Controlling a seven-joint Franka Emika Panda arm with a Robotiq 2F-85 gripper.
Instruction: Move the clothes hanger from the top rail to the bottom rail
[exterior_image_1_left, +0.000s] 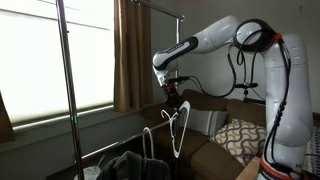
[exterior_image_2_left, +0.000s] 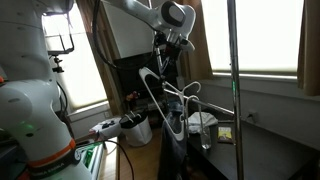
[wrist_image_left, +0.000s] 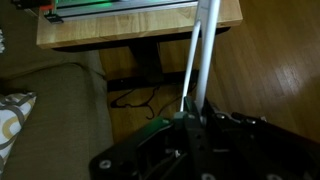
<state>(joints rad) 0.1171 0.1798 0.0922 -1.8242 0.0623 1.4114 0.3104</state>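
Observation:
My gripper moves outward to set the hanger's hook over the bottom bar and releases it next, since the hook still hangs short.
My gripper (exterior_image_1_left: 172, 97) is shut on the white clothes hanger (exterior_image_1_left: 178, 128), which hangs below the jaws in mid-air. It also shows in the other exterior view, gripper (exterior_image_2_left: 163, 52) and hanger (exterior_image_2_left: 162, 98), tilted, with its hook (exterior_image_2_left: 190, 90) pointing away from the arm. In the wrist view a white hanger bar (wrist_image_left: 198, 55) runs up from between the dark jaws (wrist_image_left: 190, 120). The thin silver top rail (exterior_image_1_left: 158, 8) sits above the gripper. The bottom rail (exterior_image_1_left: 115, 143) slants low to the left of the hanger. The hanger touches neither rail.
A tall rack upright (exterior_image_1_left: 65, 90) stands in front of the window, and one (exterior_image_2_left: 232, 70) beside the hanger. A couch with a patterned pillow (exterior_image_1_left: 238, 135) lies below the arm. A wooden table (wrist_image_left: 140, 30) and cables (wrist_image_left: 135, 98) are on the floor. Dark clothes (exterior_image_1_left: 125, 165) sit low.

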